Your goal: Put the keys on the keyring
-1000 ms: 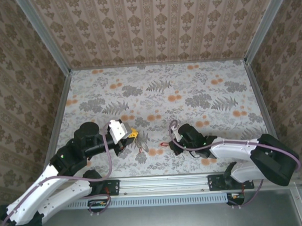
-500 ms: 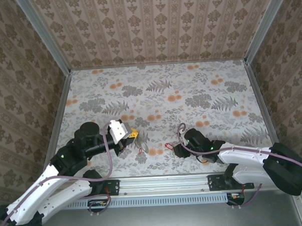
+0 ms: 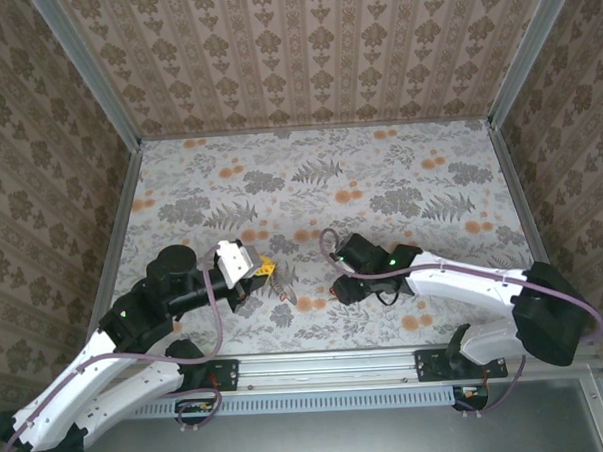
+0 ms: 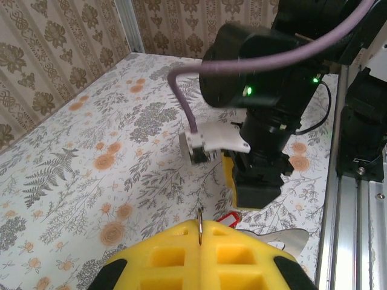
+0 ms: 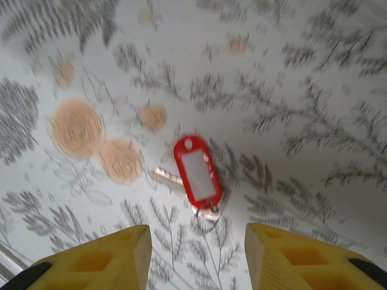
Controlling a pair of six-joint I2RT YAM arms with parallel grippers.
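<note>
Next, my right gripper comes down over the key's ring end and closes on it, because the key lies flat with its small wire ring [image 5: 205,221] toward my open yellow fingers.
My left gripper [image 3: 267,271] is shut on the keyring [image 4: 199,225], a thin metal loop that shows edge-on between the yellow fingers [image 4: 163,254]. Just past those fingers a key with a red tag [image 4: 227,219] lies on the table, near a small dark-red thing [image 3: 283,295] in the top view. My right gripper [image 3: 341,289] hovers low over another red-tagged key [image 5: 196,169] with a silver blade, which lies flat. That gripper [image 5: 196,234] is open, with nothing between its yellow fingers [image 5: 115,257]. Its black body [image 4: 260,181] faces my left gripper closely.
The flowered table [image 3: 380,183] is walled by patterned panels on three sides [image 3: 314,45]. A metal rail [image 3: 328,367] with the arm bases runs along the near edge. Both grippers work close together at the front middle.
The right gripper opened. Its arm shifted slightly to the right, then came back left and rose a little over a red key on the table. The left arm stayed still.
</note>
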